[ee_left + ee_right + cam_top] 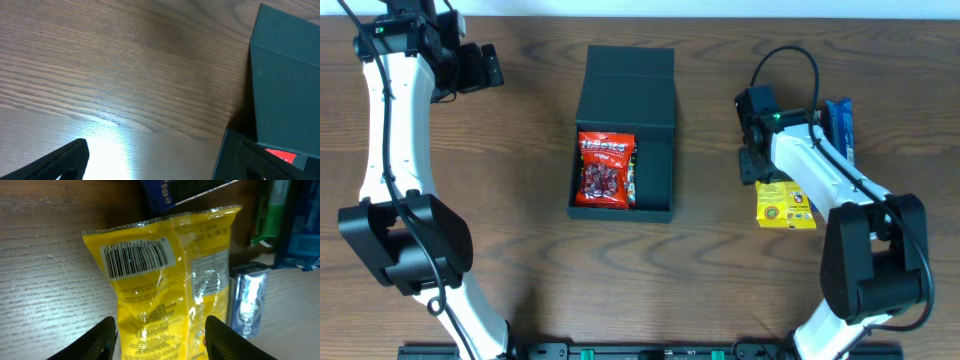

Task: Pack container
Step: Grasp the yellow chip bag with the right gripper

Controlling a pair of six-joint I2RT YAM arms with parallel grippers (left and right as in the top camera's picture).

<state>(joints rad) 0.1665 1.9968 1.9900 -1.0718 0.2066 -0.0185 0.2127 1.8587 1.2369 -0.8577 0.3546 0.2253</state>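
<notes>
The yellow snack packet (160, 270) is below my right gripper, between its open fingers. My right gripper will next go down a little and close on the part of the packet beside the barcode (159, 321).
The dark teal container (656, 172) lies open at the table's middle, its flap lid (627, 86) folded back. A red snack packet (605, 170) lies inside it. A yellow snack packet (786, 206) rests on the table to the right. My right gripper (752, 168) hovers at its edge. In the right wrist view the yellow packet (160, 270) lies between the fingers of my right gripper (160, 330), which stand apart, open. My left gripper (485, 65) is at the far left back, open and empty. In its own view, my left gripper (155, 150) faces mostly bare table, with the container (285, 75) at the right edge.
Blue packets (838, 125) lie behind the yellow one at the right. The right wrist view shows a dark blue packet (185, 190), a green one (270, 215) and a silvery blue wrapper (247, 300) close by. Bare wooden table (520, 200) lies left of the container.
</notes>
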